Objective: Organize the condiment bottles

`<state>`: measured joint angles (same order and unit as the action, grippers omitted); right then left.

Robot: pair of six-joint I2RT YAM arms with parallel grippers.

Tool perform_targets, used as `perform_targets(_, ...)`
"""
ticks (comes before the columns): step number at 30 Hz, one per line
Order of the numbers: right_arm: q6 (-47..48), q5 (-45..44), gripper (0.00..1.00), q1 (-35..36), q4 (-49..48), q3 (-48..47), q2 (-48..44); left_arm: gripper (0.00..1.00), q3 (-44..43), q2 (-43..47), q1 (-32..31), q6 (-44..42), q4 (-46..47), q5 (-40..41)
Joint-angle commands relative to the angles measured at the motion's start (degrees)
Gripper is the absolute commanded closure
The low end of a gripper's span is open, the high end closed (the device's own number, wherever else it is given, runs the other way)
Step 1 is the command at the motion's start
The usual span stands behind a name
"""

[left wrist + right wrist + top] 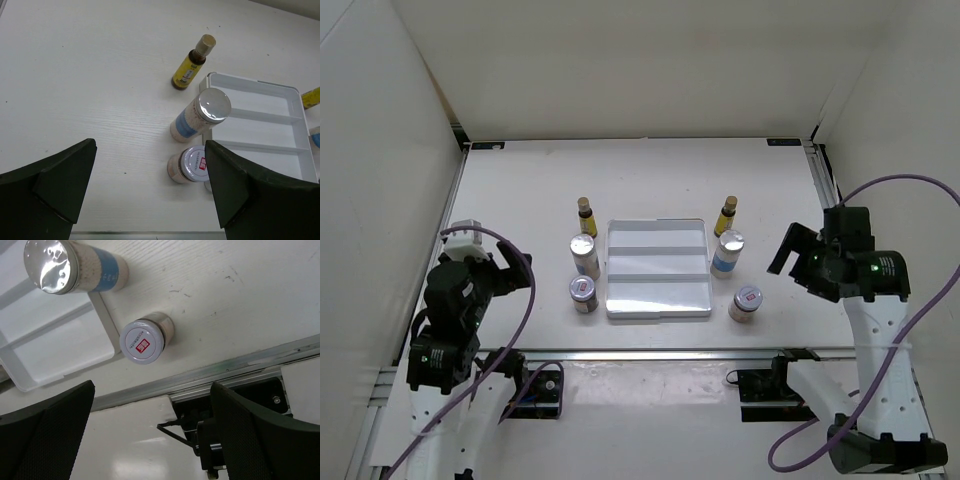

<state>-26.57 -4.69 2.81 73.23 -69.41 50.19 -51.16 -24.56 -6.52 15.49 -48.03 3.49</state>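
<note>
The right gripper lowers and shifts toward the tray next until its fingers straddle the lid (748,298), since the short jar stands between my open gripper and the tray (657,296).
A white stepped tray (657,296) lies mid-table with condiment bottles on both sides. On its left stand a slim yellow bottle (584,213), a silver-lidded jar (584,252) and a short jar (583,293). To its right are another yellow bottle (727,215), a blue-labelled jar (729,250) and a short jar (747,302). My left gripper (510,268) hangs open near the left group, with the short jar (192,165) beside its right finger. My right gripper (788,250) is open too, above the table's front edge, clear of the short jar (145,340).
An aluminium rail (660,352) runs along the table's front edge, with the arm mounts (765,385) and cables below it. White walls close in the back and both sides. The tray's compartments (260,125) hold nothing.
</note>
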Motion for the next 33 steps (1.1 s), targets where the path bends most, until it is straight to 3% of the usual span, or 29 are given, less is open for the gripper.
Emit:
perform_targets(1,2.4,5.82,0.0,0.27,-1.25,0.41,1.66,0.0,-0.35,1.96,0.37,-0.63,0.75,-2.34)
perform_targets(6,-4.19,9.35,0.0,0.79,-0.72,7.7,2.28,0.0,0.18,1.97,0.37,-0.63,1.27,-2.34)
perform_targets(10,-6.13,3.29,0.0,0.79,-0.72,10.43,1.22,0.0,0.71,1.97,0.37,-0.1,1.27,-2.87)
perform_targets(12,-6.13,5.28,0.0,1.49,-1.51,11.05,2.53,0.0,0.71,1.97,0.37,-0.1,1.27,-2.87)
perform_targets(21,-11.84,2.4,0.0,10.45,-8.18,14.3,13.42,0.0,0.71,1.89,0.89,-0.1,1.27,-2.34)
perform_targets(29,-13.34,0.21,0.0,12.92,-13.99,15.53,21.6,0.0,0.71,1.36,0.9,-0.1,1.27,-2.34)
perform_targets(33,-13.95,-1.63,0.13,14.24,-15.93,17.55,25.13,0.0,0.71,1.35,0.9,-0.1,1.27,-2.34)
